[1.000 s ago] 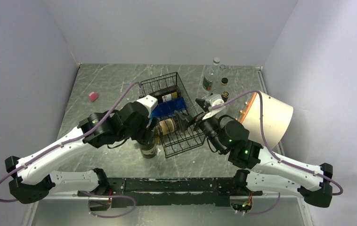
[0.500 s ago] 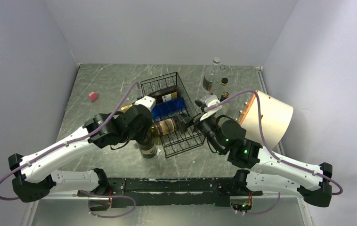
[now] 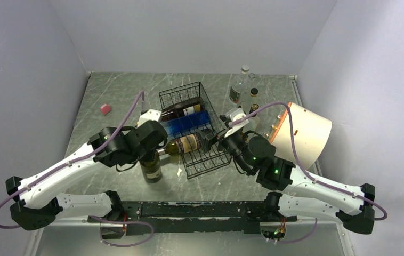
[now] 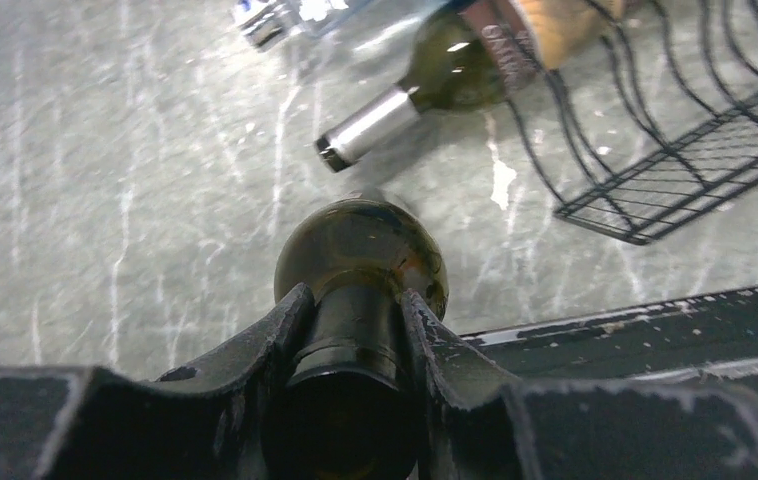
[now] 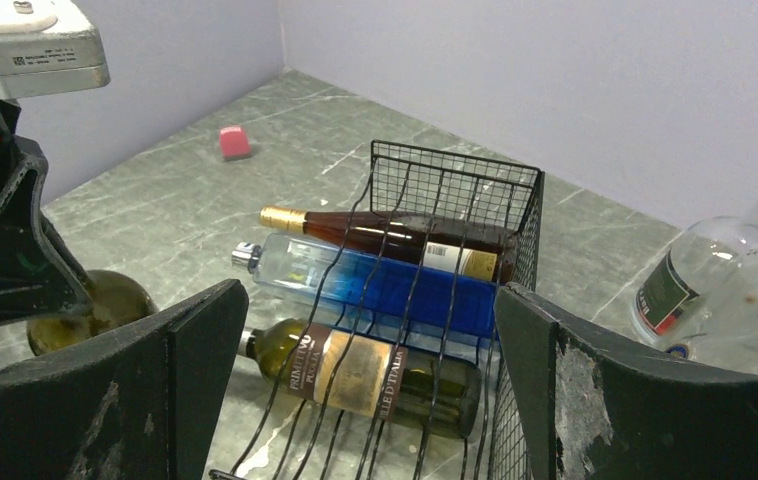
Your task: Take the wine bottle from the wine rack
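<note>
The bare tabletop by the pink block [image 3: 122,107] lies outward, so my left gripper will carry the bottle outward and let it go there, clear of the rack [image 3: 210,160].
The black wire wine rack [image 3: 210,160] sits mid-table with three bottles lying in it: a brown one [image 3: 181,111], a blue one [image 3: 189,121] and a green labelled one [image 3: 185,144]. Left of the rack, a dark green wine bottle [image 3: 151,170] stands upright outside it. My left gripper [image 3: 149,154] is shut on its neck; the left wrist view shows both fingers [image 4: 280,335] pressed against the neck above the round shoulder [image 4: 360,250]. My right gripper [image 5: 367,295] hangs open at the rack's right end [image 5: 455,180], with nothing between its fingers.
A pink block [image 3: 105,109] lies at the far left. Clear glass bottles [image 3: 238,85], one with a dark cap [image 3: 253,93], stand behind the rack on the right. A big white cylinder [image 3: 304,133] lies at the right wall. A black rail [image 3: 200,208] runs along the near edge.
My left gripper has shut on the dark bottle's neck and carried it leftward, away from the rack. The right arm has barely moved.
</note>
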Motion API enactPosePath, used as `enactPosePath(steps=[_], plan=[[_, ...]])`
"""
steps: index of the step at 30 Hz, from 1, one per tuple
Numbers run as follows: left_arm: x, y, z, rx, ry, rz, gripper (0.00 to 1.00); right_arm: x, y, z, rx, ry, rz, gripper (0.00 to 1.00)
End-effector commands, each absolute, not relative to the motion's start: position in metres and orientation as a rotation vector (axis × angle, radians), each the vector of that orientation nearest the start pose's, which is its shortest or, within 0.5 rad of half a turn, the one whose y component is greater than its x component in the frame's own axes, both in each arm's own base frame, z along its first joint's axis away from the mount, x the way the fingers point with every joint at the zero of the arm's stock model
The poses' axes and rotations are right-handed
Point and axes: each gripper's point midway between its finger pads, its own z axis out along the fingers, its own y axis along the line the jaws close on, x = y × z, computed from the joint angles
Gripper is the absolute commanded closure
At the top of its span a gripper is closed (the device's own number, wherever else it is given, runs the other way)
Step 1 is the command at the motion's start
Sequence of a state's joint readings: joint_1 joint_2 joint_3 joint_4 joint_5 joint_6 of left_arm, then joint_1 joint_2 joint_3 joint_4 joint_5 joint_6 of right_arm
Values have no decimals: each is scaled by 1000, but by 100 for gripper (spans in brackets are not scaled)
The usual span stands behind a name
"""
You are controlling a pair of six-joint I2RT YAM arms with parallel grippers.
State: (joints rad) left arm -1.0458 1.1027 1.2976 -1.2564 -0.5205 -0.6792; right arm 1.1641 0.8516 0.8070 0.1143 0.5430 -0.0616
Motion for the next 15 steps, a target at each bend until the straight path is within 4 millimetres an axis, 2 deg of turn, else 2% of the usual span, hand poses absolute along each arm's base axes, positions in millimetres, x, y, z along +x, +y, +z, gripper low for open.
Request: enactPosePath(steps=[1,6,8,11,15], plan=[[180,-115,251,116,2359,130,93,211,255,336,-468,1451,495,0],[233,-86,266,10,2279,166,93,211,264,333,-486,1464,510,0],[254,-63,270,-72,2254,219,93,211,268,333,-496,1469,518,0],[281,-21,290,-193,2175,337,93,210,269,333,-495,1487,526,0],[316,17,323,-393,2028,294,93,210,269,330,-488,1479,534,0]])
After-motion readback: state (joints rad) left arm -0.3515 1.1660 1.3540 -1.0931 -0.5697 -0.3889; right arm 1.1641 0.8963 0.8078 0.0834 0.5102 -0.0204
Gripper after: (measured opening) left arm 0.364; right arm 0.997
